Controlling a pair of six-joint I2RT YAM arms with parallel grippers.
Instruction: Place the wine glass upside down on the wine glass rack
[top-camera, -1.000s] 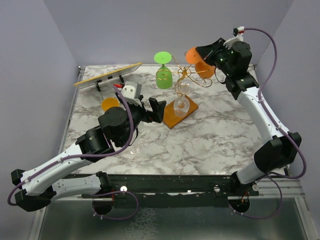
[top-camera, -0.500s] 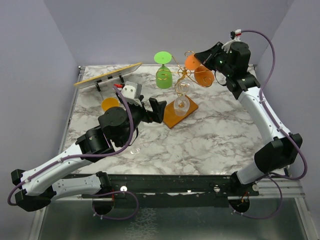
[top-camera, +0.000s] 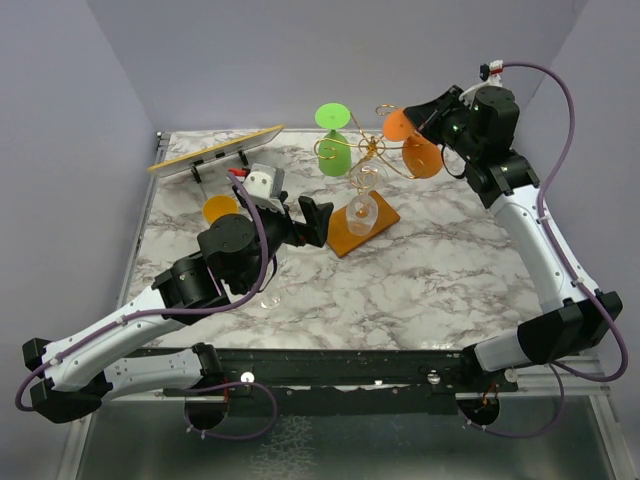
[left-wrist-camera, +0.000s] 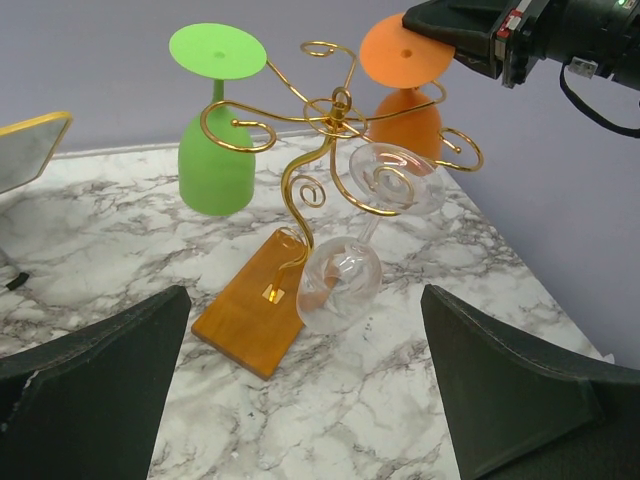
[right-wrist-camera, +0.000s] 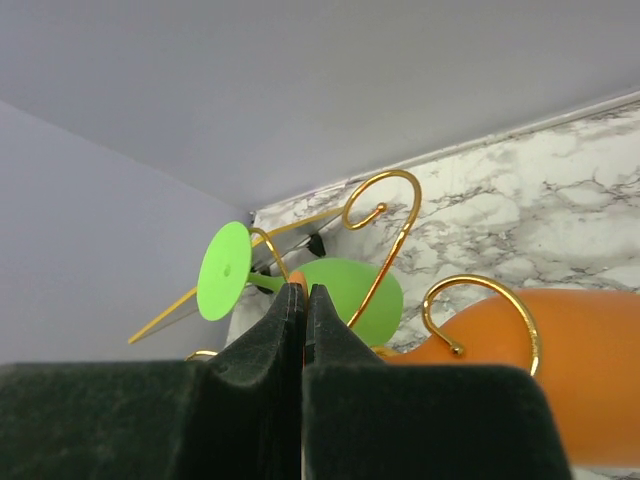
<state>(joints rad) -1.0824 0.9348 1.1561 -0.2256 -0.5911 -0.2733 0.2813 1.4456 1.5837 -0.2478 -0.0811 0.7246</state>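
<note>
The foot of the orange wine glass is still a little too far left in the top view. I need to move it slightly right, lower it to hang on the rack's curled arm and let go.
The wine glass rack (top-camera: 366, 162) is a gold wire stand on an orange-brown base (top-camera: 362, 228) at the table's far middle. A green glass (top-camera: 333, 152) hangs upside down on its left arm. A clear glass (top-camera: 362, 210) hangs at its front. My right gripper (top-camera: 420, 118) is shut on the foot of an orange wine glass (top-camera: 423, 157), held upside down against the rack's right curled arm (right-wrist-camera: 488, 298). I cannot tell whether the stem sits in the hook. My left gripper (left-wrist-camera: 305, 390) is open and empty, facing the rack's base (left-wrist-camera: 245, 315).
A tilted yellow-edged board (top-camera: 215, 150) stands at the far left. An orange disc (top-camera: 220, 208) shows behind my left wrist. A clear glass (top-camera: 268, 298) lies on the marble by my left arm. Purple walls close the back and both sides.
My right gripper has moved right with the orange glass. The green glass shifted a little to the right. The left arm has not moved.
</note>
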